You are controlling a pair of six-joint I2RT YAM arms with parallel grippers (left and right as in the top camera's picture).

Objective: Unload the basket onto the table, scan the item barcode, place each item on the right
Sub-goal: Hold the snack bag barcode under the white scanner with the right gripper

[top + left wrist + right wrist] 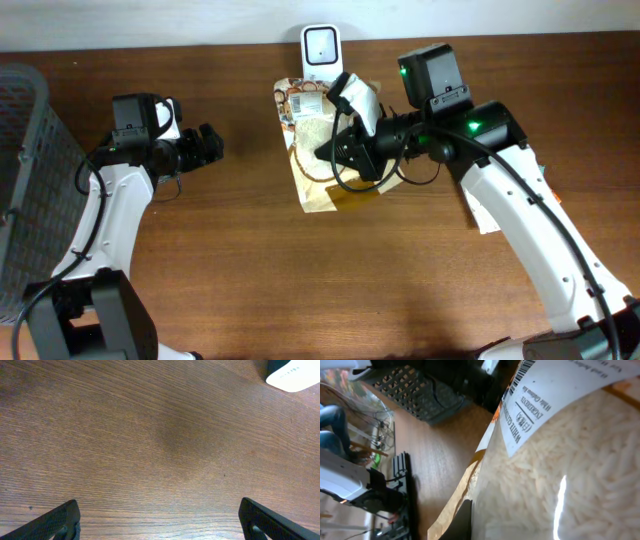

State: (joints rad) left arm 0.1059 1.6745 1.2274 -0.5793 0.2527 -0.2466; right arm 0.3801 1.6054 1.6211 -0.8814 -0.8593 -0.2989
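Note:
The white bottle (pixel 481 211) is below my right gripper and to its right in the overhead view, so after the scan the gripper will swing the bag that way, lower it and let go.
The item is a clear bag of white rice (pixel 318 130) with brown edges, held up above the table just in front of the white scanner (pixel 320 45) at the table's back edge. My right gripper (pixel 338 152) is shut on the bag's right side. In the right wrist view the rice bag (pixel 560 460) fills the right side of the frame, its white label and barcode (pixel 522 372) are at the top, and one dark finger (pixel 462 522) presses on the bag's edge. My left gripper (pixel 212 145) stands wide open and apart to the left, with only bare wood between its fingers (pixel 55 522).
A grey mesh basket (pixel 20 150) stands at the left edge. A corner of the white scanner (pixel 295 375) shows in the left wrist view. A white paper (pixel 485 215) lies under the right arm.

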